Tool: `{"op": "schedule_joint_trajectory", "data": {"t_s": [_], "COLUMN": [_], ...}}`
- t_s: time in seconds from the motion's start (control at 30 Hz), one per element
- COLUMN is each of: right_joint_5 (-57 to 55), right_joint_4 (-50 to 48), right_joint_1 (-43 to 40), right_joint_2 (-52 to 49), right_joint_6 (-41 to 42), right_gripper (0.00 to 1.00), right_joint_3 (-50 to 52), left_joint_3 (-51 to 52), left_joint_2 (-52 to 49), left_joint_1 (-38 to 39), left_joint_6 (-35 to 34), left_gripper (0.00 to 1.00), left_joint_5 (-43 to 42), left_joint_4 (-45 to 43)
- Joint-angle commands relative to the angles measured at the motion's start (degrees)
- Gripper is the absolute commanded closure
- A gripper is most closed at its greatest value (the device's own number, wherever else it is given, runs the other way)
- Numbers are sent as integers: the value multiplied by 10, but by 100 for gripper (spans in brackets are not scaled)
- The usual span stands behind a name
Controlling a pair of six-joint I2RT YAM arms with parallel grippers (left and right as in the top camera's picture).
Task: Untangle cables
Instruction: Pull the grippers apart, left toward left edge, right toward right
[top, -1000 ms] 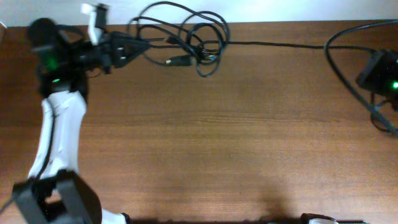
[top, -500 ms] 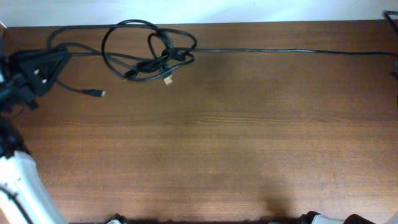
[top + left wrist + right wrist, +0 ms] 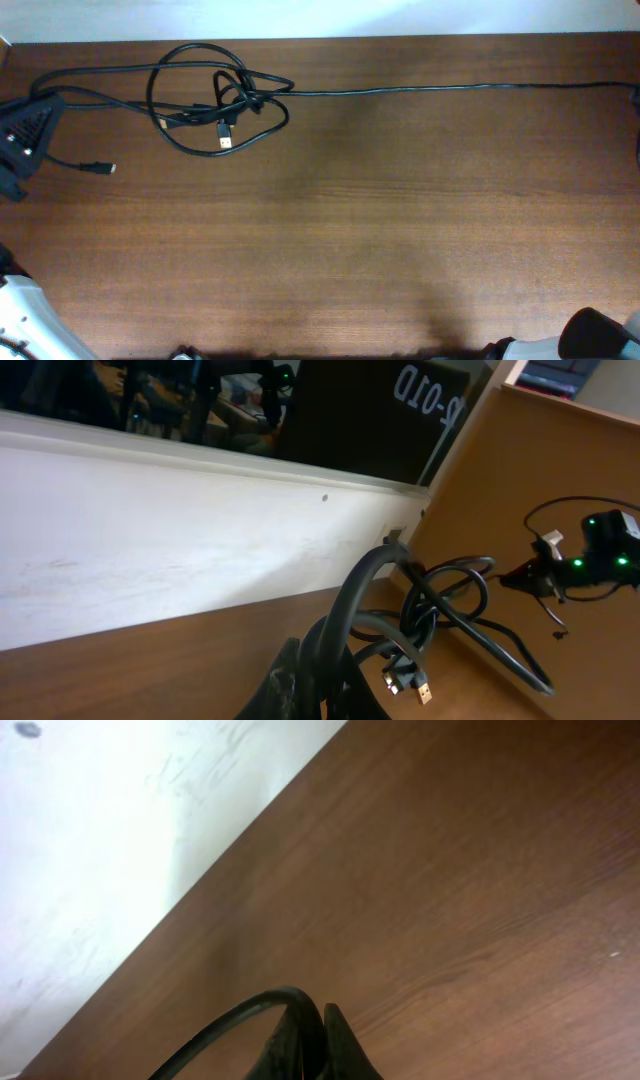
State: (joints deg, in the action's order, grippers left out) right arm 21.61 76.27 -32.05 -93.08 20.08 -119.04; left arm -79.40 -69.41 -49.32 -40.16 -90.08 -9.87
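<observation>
The cable still runs taut from the knotted bundle, so my right gripper should next pull farther from it, then return over the bare tabletop and release the cable.
The cables [image 3: 220, 100] form a knotted bundle of black loops at the back left of the table, with a USB plug [image 3: 225, 143] sticking out. One strand [image 3: 450, 89] runs taut to the right edge. Another ends in a small plug [image 3: 100, 168]. My left gripper [image 3: 30, 125] at the far left is shut on several strands; in the left wrist view its jaws [image 3: 335, 695] pinch them, with the bundle [image 3: 440, 610] just beyond. My right gripper [image 3: 322, 1030] is shut on a cable [image 3: 230, 1020]; it is almost out of the overhead view.
The brown wooden table [image 3: 380, 220] ends at a white wall [image 3: 300, 15] right behind the cables. My left arm's white link [image 3: 25, 320] is at the bottom left. A dark arm part [image 3: 600, 335] is at the bottom right.
My left gripper has moved left, dragging the bundle leftward along the back edge. The strand to the right has pulled straight and taut. The right gripper has almost left the overhead view.
</observation>
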Motion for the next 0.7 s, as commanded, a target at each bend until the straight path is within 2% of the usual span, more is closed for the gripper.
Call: {"op": "schedule_joint_trajectory", "data": {"t_s": [0.0,0.13,0.4,0.5,0.67], "right_joint_5": [-87,-35,-13,26,24], "right_joint_4": [-2,4,-17,-11,0], "right_joint_1": [-53,-134,-229,-222,-115], "right_joint_2": [-30,-48,-56,-57,-56], "right_joint_6": [14,24,62,48,11], "right_gripper": [96,96,96,96,96], "right_joint_3": [-1,-1,-1,-1,-1], "left_joint_3": [-3,-3,-3,-3,-3], "left_joint_2": [7,9,10,10,29], "left_joint_1": [-24,-65,-145,-143,-58], "left_joint_6": [-8,-8,-10,-14,-14], "left_gripper": [100,100,100,100,100], "left_joint_5": [0,0,3,3,3], "left_joint_4": [-3,-3,-3,-3,-4]}}
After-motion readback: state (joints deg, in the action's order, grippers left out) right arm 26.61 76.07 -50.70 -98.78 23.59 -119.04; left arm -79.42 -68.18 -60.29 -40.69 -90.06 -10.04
